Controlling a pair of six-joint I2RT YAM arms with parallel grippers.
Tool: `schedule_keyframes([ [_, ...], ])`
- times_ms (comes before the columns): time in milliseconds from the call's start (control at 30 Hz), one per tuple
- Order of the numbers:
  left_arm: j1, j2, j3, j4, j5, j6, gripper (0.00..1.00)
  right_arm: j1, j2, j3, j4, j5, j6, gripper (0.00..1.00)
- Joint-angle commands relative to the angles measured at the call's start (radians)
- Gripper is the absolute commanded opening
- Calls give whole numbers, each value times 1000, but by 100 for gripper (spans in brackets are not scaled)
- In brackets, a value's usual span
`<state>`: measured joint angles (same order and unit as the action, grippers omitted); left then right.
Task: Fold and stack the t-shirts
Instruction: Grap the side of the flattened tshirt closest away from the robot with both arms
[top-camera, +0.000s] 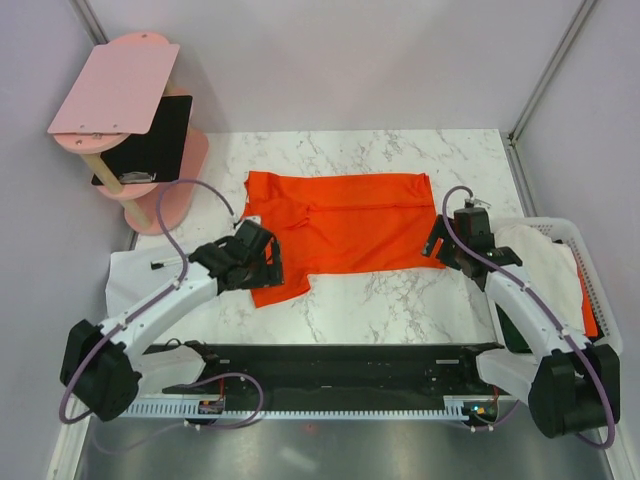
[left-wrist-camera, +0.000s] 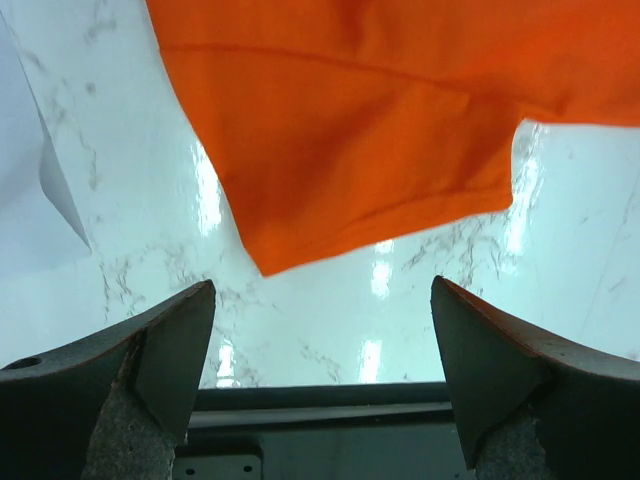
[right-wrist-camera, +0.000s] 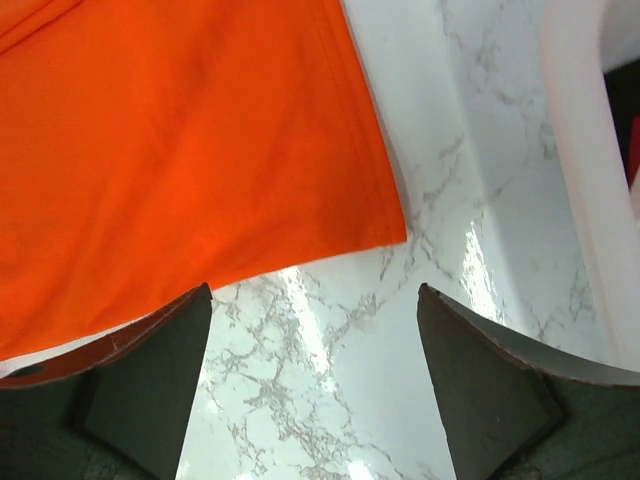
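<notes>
I need to lower my right gripper onto the orange shirt's hem corner (top-camera: 440, 265) (right-wrist-camera: 385, 236) next, because its open fingers are still above the table with only bare marble between them.
A bright orange-red t-shirt (top-camera: 345, 225) lies spread on the marble table, with a sleeve flap reaching toward the front left. My left gripper (top-camera: 265, 265) hovers over that flap. In the left wrist view it (left-wrist-camera: 322, 330) is open and empty, and the orange shirt's (left-wrist-camera: 400, 120) corner lies just beyond the fingertips. My right gripper (top-camera: 437, 245) is at the shirt's right edge. In the right wrist view it (right-wrist-camera: 315, 340) is open and empty over bare marble, with the orange shirt's (right-wrist-camera: 170, 150) hem corner just ahead. A white shirt (top-camera: 545, 265) lies in the basket, with dark green fabric (top-camera: 515, 335) under it.
A white basket (top-camera: 600, 290) stands at the right edge; its rim shows in the right wrist view (right-wrist-camera: 590, 180). White fabric (top-camera: 130, 275) lies at the left, also in the left wrist view (left-wrist-camera: 25, 200). A pink board stand (top-camera: 115, 90) with a black panel (top-camera: 150, 140) is at the back left.
</notes>
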<state>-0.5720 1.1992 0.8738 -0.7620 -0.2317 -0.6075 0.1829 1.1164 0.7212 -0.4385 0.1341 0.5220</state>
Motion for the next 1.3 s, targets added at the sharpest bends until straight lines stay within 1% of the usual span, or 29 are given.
schedule_keyframes([
  [0, -35, -157, -128, 88, -15, -170, 94, -14, -85, -75, -29, -25, 125, 90],
  [133, -64, -158, -171, 104, 5, -192, 93, -26, -101, -160, 1, -65, 203, 87],
  [167, -84, -144, -176, 108, 0, -196, 93, -25, -105, -175, 13, -71, 240, 87],
  [300, -121, -93, -177, 127, -8, -202, 93, -33, -80, -223, 76, -74, 303, 84],
  [367, -147, -64, -165, 130, -17, -202, 93, -37, -53, -227, 93, -74, 337, 83],
  [400, -155, -58, -161, 127, -30, -204, 93, -37, -46, -233, 110, -73, 348, 81],
  [600, -178, -29, -144, 127, -72, -186, 93, -42, 11, -240, 188, -48, 415, 79],
  [733, -184, -7, -142, 128, -87, -170, 93, -40, 92, -232, 228, -31, 440, 78],
  [867, -195, 8, -144, 127, -109, -160, 92, -42, 138, -224, 283, -5, 455, 75],
  [1000, -201, 7, -154, 128, -116, -156, 92, -42, 186, -197, 303, 21, 454, 73],
  [1033, -203, 7, -157, 127, -121, -155, 91, -40, 206, -192, 307, 19, 446, 64],
  [1067, -204, 7, -159, 127, -123, -153, 91, -42, 215, -180, 313, 16, 444, 41],
  [1100, -206, 7, -157, 127, -123, -150, 91, -42, 224, -175, 317, 13, 444, 29],
  [1133, -209, 8, -159, 125, -123, -146, 91, -42, 236, -174, 326, -5, 443, 22],
  [1167, -210, 10, -159, 125, -123, -143, 91, -42, 243, -172, 337, -11, 441, 12],
  [1267, -233, 14, -162, 127, -135, -135, 93, -42, 249, -166, 343, -19, 429, 4],
])
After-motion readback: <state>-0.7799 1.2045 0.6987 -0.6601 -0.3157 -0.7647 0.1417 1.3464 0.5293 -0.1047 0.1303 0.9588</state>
